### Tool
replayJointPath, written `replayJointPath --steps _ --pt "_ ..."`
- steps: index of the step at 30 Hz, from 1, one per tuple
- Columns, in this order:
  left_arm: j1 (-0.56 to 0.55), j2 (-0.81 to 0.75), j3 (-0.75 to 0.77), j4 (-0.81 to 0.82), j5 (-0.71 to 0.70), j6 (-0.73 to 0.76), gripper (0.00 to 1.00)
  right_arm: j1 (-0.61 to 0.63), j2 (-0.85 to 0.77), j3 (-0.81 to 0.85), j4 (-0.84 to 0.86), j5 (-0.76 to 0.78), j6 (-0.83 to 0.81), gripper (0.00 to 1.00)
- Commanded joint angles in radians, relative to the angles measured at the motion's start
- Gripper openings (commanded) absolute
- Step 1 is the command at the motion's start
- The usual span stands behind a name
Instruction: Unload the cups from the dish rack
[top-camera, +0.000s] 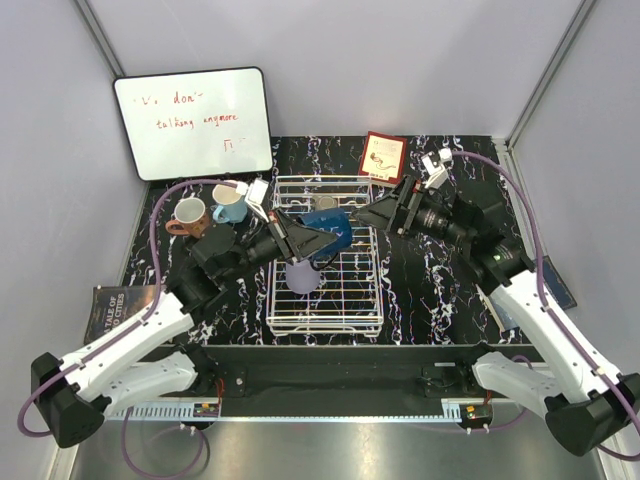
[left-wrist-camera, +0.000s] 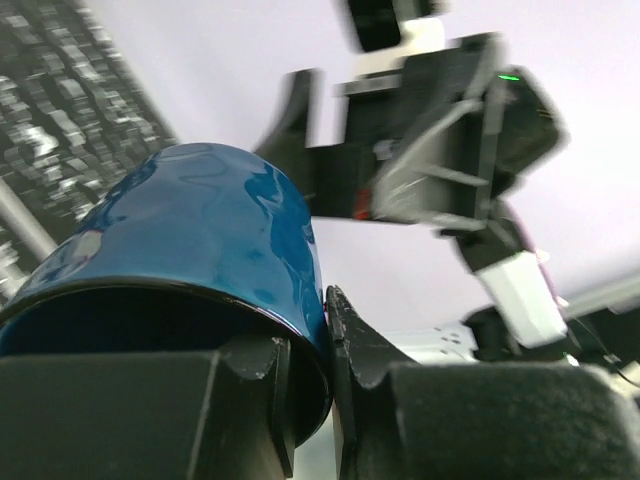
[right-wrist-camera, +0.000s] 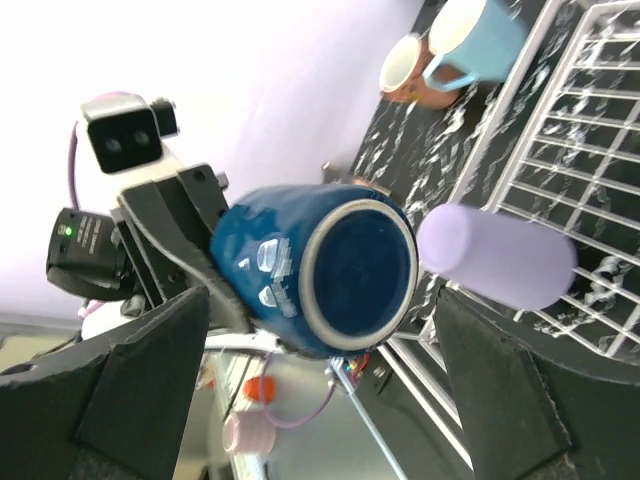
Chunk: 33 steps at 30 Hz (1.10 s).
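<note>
I will next swing my left gripper down toward the tabletop by the light blue mug, which lies to its left in the top view, to set the sideways dark blue cup upright.
My left gripper (top-camera: 300, 238) is shut on the rim of the dark blue cup (top-camera: 328, 230) and holds it on its side above the white wire dish rack (top-camera: 325, 318). In the left wrist view one finger (left-wrist-camera: 250, 390) is inside the cup (left-wrist-camera: 200, 230) and the other is outside. My right gripper (top-camera: 378, 213) is open, facing the cup's base from the right without touching it. In the right wrist view the cup (right-wrist-camera: 310, 270) lies between its fingers (right-wrist-camera: 130, 390). The lavender tumbler (top-camera: 303, 277) stands upside down in the rack. A grey-beige cup (top-camera: 325, 202) sits at the rack's far side.
The salmon mug (top-camera: 187, 216) and the light blue mug (top-camera: 230, 205) stand on the table left of the rack. A whiteboard (top-camera: 192, 122) leans at the back left, with a red card (top-camera: 382, 157) behind the rack. A book (top-camera: 120, 310) lies at the left edge.
</note>
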<state>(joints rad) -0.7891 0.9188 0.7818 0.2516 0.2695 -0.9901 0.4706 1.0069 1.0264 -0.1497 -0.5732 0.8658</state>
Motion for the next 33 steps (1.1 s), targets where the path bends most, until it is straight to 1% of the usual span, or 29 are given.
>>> replayJointPath --steps 1,2,3,4,5,6,7,8,9,10,11,12,13,14,15,16,18,19,20,21,22,27,31,33 --pt "0.005 -0.066 0.042 -0.024 -0.076 0.068 0.0 -0.004 -0.065 0.11 -0.072 0.145 -0.086 1.0" --pt "0.007 -0.072 0.072 -0.058 -0.104 0.099 0.0 -0.004 -0.067 0.126 -0.105 0.197 -0.123 1.0" --pt "0.007 -0.074 0.089 -0.092 -0.119 0.116 0.0 -0.004 -0.062 0.144 -0.173 0.22 -0.142 1.0" --pt "0.008 -0.075 0.109 -0.173 -0.137 0.135 0.0 -0.006 -0.056 0.168 -0.2 0.26 -0.163 1.0" --pt "0.008 -0.075 0.132 -0.219 -0.191 0.155 0.0 -0.004 -0.056 0.173 -0.223 0.285 -0.197 1.0" --pt "0.011 -0.072 0.187 -0.276 -0.225 0.198 0.0 -0.004 -0.056 0.176 -0.266 0.312 -0.209 1.0" --pt "0.014 -0.071 0.216 -0.376 -0.255 0.221 0.0 -0.004 -0.059 0.181 -0.283 0.35 -0.224 1.0" --pt "0.019 -0.067 0.282 -0.429 -0.329 0.27 0.0 -0.004 -0.06 0.182 -0.3 0.369 -0.246 1.0" --pt "0.033 -0.052 0.319 -0.481 -0.366 0.293 0.0 -0.006 -0.067 0.181 -0.324 0.386 -0.252 1.0" --pt "0.043 -0.043 0.356 -0.585 -0.428 0.315 0.0 -0.004 -0.07 0.179 -0.335 0.413 -0.264 1.0" --pt "0.078 -0.029 0.422 -0.627 -0.449 0.358 0.0 -0.006 -0.071 0.176 -0.343 0.423 -0.271 1.0" --pt "0.096 -0.002 0.456 -0.717 -0.475 0.378 0.0 -0.004 -0.077 0.172 -0.353 0.432 -0.275 1.0" --pt "0.115 0.021 0.488 -0.768 -0.533 0.393 0.0 -0.004 -0.08 0.169 -0.361 0.453 -0.277 1.0" --pt "0.161 0.043 0.551 -0.822 -0.561 0.412 0.0 -0.004 -0.08 0.164 -0.366 0.461 -0.278 1.0" --pt "0.18 0.063 0.579 -0.929 -0.594 0.418 0.0 -0.004 -0.08 0.159 -0.375 0.467 -0.278 1.0" --pt "0.197 0.113 0.603 -0.98 -0.655 0.427 0.0 -0.004 -0.08 0.155 -0.378 0.473 -0.274 1.0" --pt "0.252 0.167 0.655 -1.067 -0.705 0.455 0.0 -0.004 -0.074 0.152 -0.396 0.477 -0.272 1.0" --pt "0.27 0.222 0.666 -1.154 -0.746 0.462 0.0 -0.004 -0.07 0.153 -0.409 0.48 -0.275 1.0" --pt "0.312 0.254 0.683 -1.199 -0.756 0.461 0.0 -0.004 -0.065 0.156 -0.421 0.484 -0.278 1.0" --pt "0.327 0.277 0.682 -1.239 -0.757 0.472 0.0 -0.004 -0.057 0.162 -0.448 0.492 -0.284 1.0" --pt "0.338 0.311 0.677 -1.25 -0.757 0.475 0.0 -0.004 -0.057 0.162 -0.459 0.509 -0.29 1.0" --pt "0.39 0.377 0.602 -1.246 -0.717 0.501 0.0 -0.003 -0.071 0.15 -0.485 0.532 -0.315 1.0" --pt "0.43 0.402 0.527 -1.178 -0.635 0.518 0.0 -0.003 -0.064 0.147 -0.501 0.536 -0.33 1.0" --pt "0.467 0.425 0.493 -1.151 -0.603 0.527 0.0 -0.001 -0.06 0.138 -0.508 0.535 -0.33 1.0"
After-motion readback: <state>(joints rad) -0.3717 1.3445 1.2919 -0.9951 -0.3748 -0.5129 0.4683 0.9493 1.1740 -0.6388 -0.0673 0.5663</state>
